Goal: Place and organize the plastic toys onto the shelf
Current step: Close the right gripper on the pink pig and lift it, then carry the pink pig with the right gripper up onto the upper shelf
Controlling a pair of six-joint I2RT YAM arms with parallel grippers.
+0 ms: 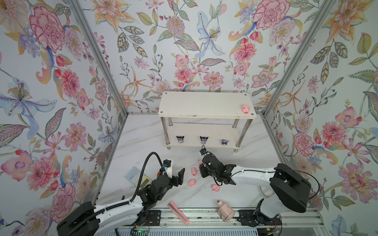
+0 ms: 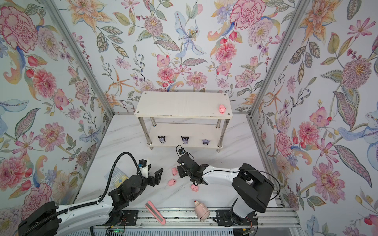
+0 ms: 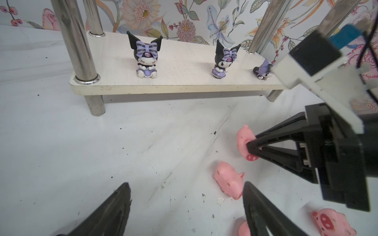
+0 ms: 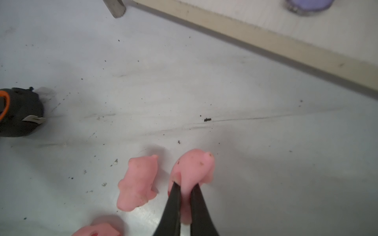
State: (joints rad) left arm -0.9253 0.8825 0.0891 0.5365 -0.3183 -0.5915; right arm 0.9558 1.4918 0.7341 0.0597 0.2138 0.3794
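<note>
I should next raise the held pig outward with my right gripper and release it on the bare top board (image 1: 227, 111) beside its pig, which is above and outward.
The white shelf (image 1: 204, 104) stands at the back, with one pink pig (image 1: 245, 109) on its top board. Three purple-white figurines (image 1: 180, 139) (image 1: 204, 140) (image 1: 224, 141) sit on the lower board; in the left wrist view the third figurine (image 3: 262, 70) lies tipped over. My right gripper (image 4: 185, 186) is shut on a pink pig (image 4: 192, 169) just in front of the shelf, low over the table. Three more pigs (image 1: 194, 171) (image 1: 192, 182) (image 1: 215, 187) lie on the table nearby. My left gripper (image 3: 186, 186) is open and holds nothing, left of those pigs.
A pink box cutter (image 1: 178, 212) and a pale pink bottle (image 1: 225, 210) with a red cap lie at the table's front edge. A calculator (image 1: 134, 175) lies at the left, partly under the left arm. Floral walls close in three sides.
</note>
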